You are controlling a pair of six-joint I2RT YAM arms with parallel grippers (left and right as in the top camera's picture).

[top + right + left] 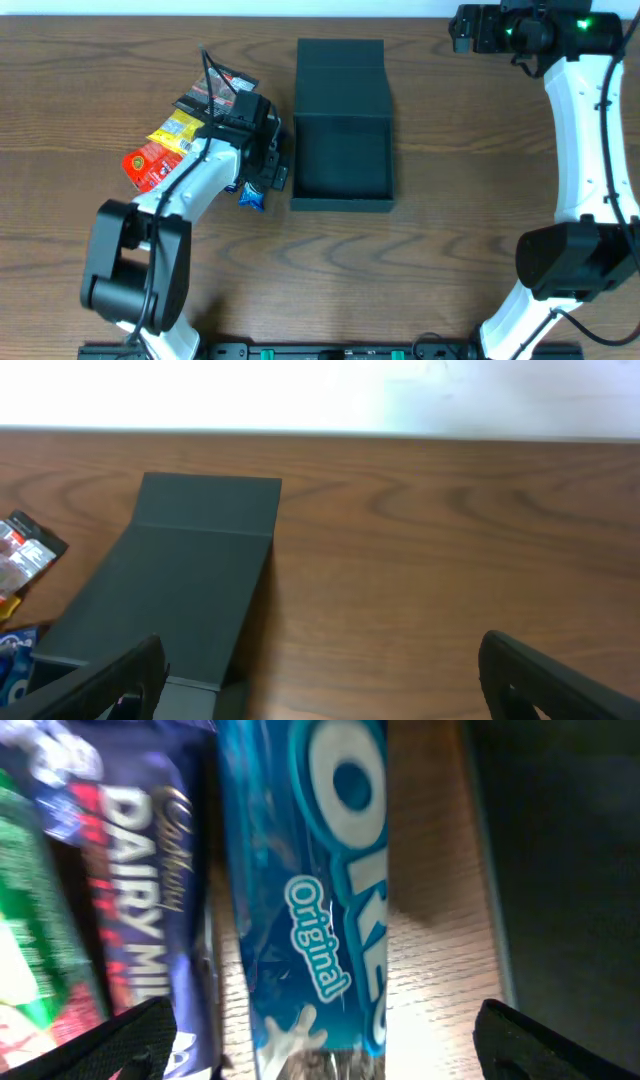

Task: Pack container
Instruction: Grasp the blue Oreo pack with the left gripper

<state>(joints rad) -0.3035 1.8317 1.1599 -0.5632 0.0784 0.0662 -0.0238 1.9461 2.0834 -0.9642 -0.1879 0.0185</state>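
Observation:
I should lower the open fingers of my left gripper beside the long edges of the blue Oreo packet next and close them across its width. The packet lies lengthwise between them below.
The container (341,160) is a dark, shallow box lying open mid-table, its flap lid (340,72) folded back on the far side. My left gripper (264,172) hovers just left of it, open, over a blue Oreo packet (310,890) that lies flat on the wood between the fingers (130,1040). The container's wall (560,870) is close on the right in the left wrist view. My right gripper (320,690) is open and empty, raised at the far right corner (465,28), looking toward the container (190,580).
Snack packets lie left of the box: a red one (145,165), a yellow one (178,132), a black-and-red one (222,92). A purple Dairy Milk bar (150,890) and a green packet (25,920) lie beside the Oreo. Bare wood stretches right of the box.

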